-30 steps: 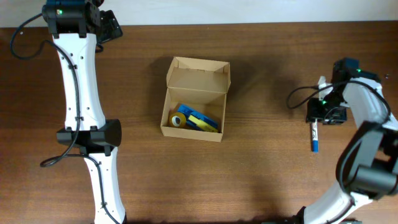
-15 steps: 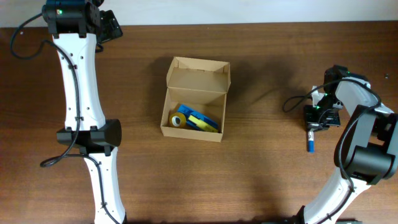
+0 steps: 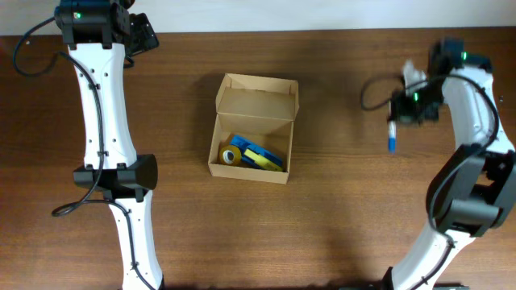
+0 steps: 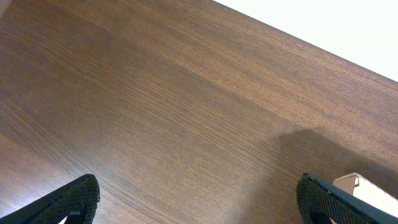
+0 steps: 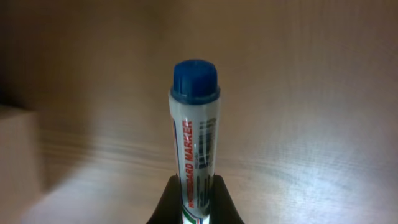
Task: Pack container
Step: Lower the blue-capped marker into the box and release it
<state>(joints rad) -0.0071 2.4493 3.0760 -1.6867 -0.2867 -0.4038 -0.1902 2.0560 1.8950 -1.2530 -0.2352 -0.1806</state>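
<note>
I should move my right gripper across and down over the blue items to release the marker, because the open container (image 3: 242,109) is to its left in the overhead view.
The container (image 3: 242,109), a small brown cardboard box, stands at mid-table with its flap lid (image 3: 258,87) open toward the back. Inside lie a yellow tape roll (image 3: 229,155) and blue and yellow items (image 3: 264,156). To its right, my right gripper (image 3: 397,121) (image 5: 194,190) is shut on a white whiteboard marker (image 3: 392,139) (image 5: 194,130) with a blue cap, held off the table. My left gripper (image 4: 199,205) hangs open at the back left with nothing between its fingers (image 4: 73,198). One corner of the container (image 4: 368,189) shows at the edge of its view.
Bare dark wooden table (image 3: 347,209) lies all round the box. The white left arm (image 3: 109,121) stretches along the left side, and the table's far edge (image 3: 322,31) runs along the back.
My right gripper closed on the marker that lay on the table at the right, lifted it and carried it toward the back and slightly left. The left arm has not moved.
</note>
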